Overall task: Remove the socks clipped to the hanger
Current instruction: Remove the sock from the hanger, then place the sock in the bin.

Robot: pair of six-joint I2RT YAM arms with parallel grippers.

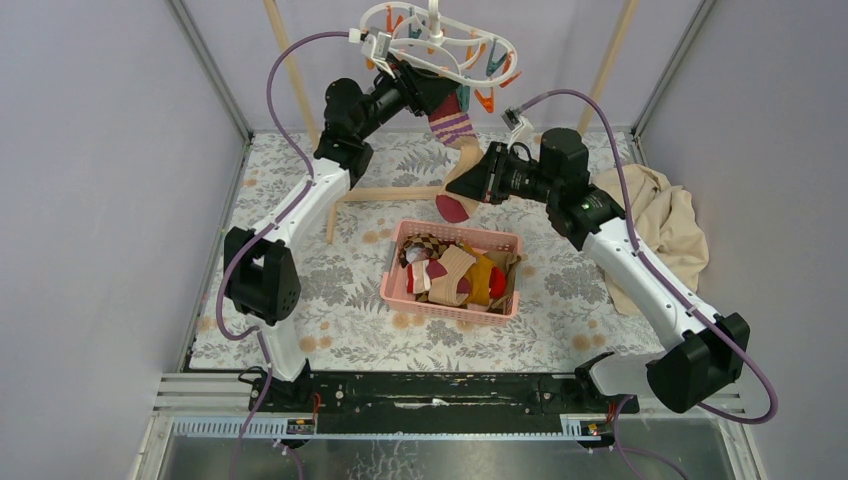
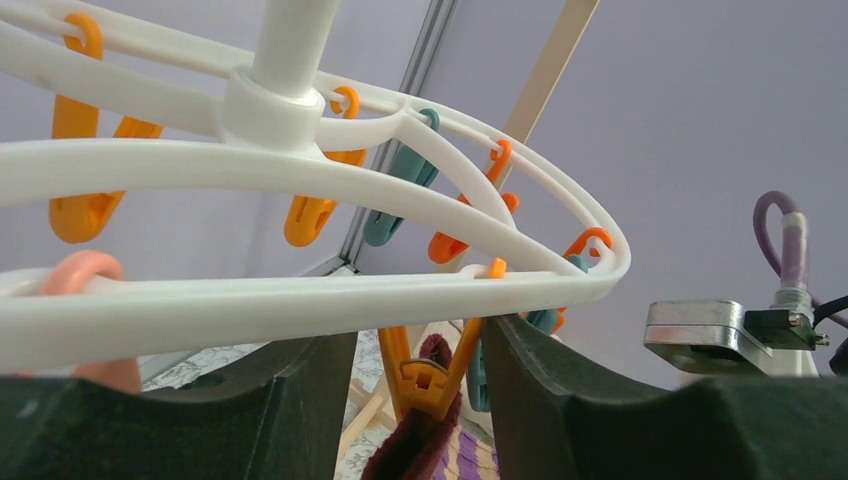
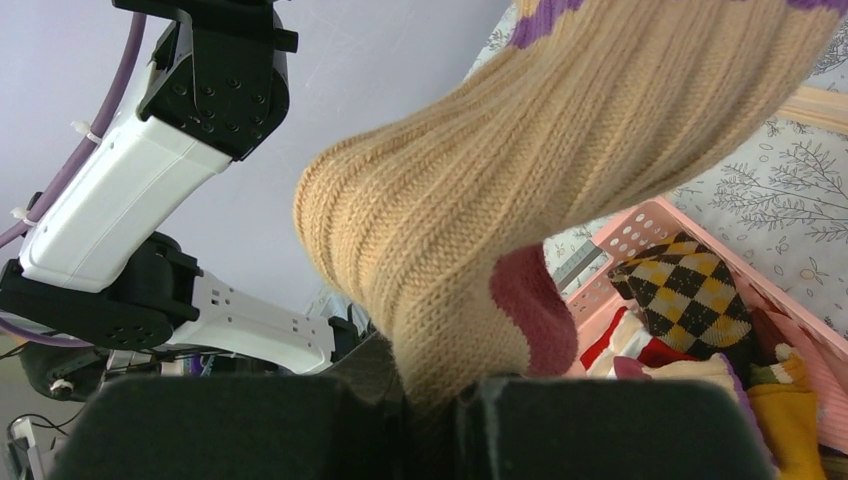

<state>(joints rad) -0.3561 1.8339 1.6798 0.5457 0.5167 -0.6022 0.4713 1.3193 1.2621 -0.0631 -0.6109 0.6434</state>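
Note:
The beige sock will next come down and back with my right gripper and be released into the pink basket (image 1: 460, 232) (image 3: 634, 346), which lies below with the removed socks inside.
The white oval hanger (image 1: 436, 35) hangs at the top, with orange and teal clips. One beige sock with purple stripes and a maroon cuff (image 1: 455, 130) hangs from an orange clip (image 2: 435, 375). My left gripper (image 1: 445, 98) is open, its fingers (image 2: 560, 400) on either side of that clip just under the hanger ring (image 2: 300, 300); the right finger touches the clip's lever. My right gripper (image 1: 470, 180) is shut on the sock's lower end (image 3: 500, 200), near its maroon patch (image 3: 535, 310). Several removed socks (image 1: 455, 270) lie in the pink basket (image 1: 460, 232).
The pink basket also shows in the right wrist view (image 3: 640, 225), below the held sock. A large beige cloth (image 1: 665, 225) lies at the right. The wooden rack's legs (image 1: 290, 70) and crossbar (image 1: 390, 193) stand behind the basket. Grey walls close in on both sides.

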